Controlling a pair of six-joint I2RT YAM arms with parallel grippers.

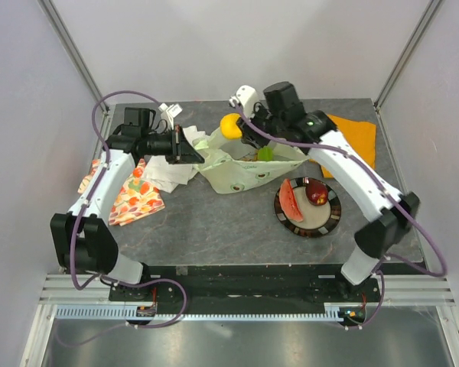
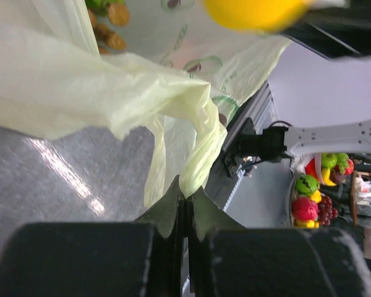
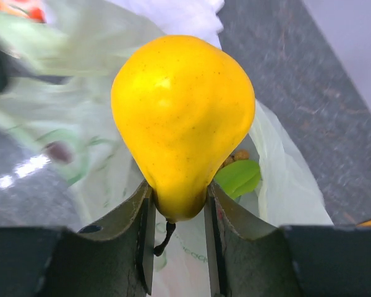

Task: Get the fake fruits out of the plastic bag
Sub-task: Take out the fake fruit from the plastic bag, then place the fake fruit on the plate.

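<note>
The robot's right gripper will move back, down and to the right in the top view, onto the near part of the plate, since that part is bare, and release the pear [image 3: 182, 117].
The pale green plastic bag [image 1: 241, 172] lies open at the table's middle back. My left gripper [image 1: 190, 144] is shut on the bag's handle edge [image 2: 195, 170] and holds it up. My right gripper [image 1: 241, 131] is shut on a yellow pear [image 3: 182, 117], gripped at its narrow stem end, above the bag's mouth; the pear also shows in the top view [image 1: 230, 125]. A green leaf [image 3: 238, 177] and brown lumps [image 2: 108, 28] lie inside the bag. A red slice [image 1: 290, 200] and a dark red fruit [image 1: 316, 191] rest on a plate [image 1: 321, 225].
A fruit-printed cloth [image 1: 134, 195] lies at the left, a crumpled white cloth [image 1: 172, 172] beside the bag, and an orange cloth [image 1: 356, 138] at the back right. Frame posts stand at the back corners.
</note>
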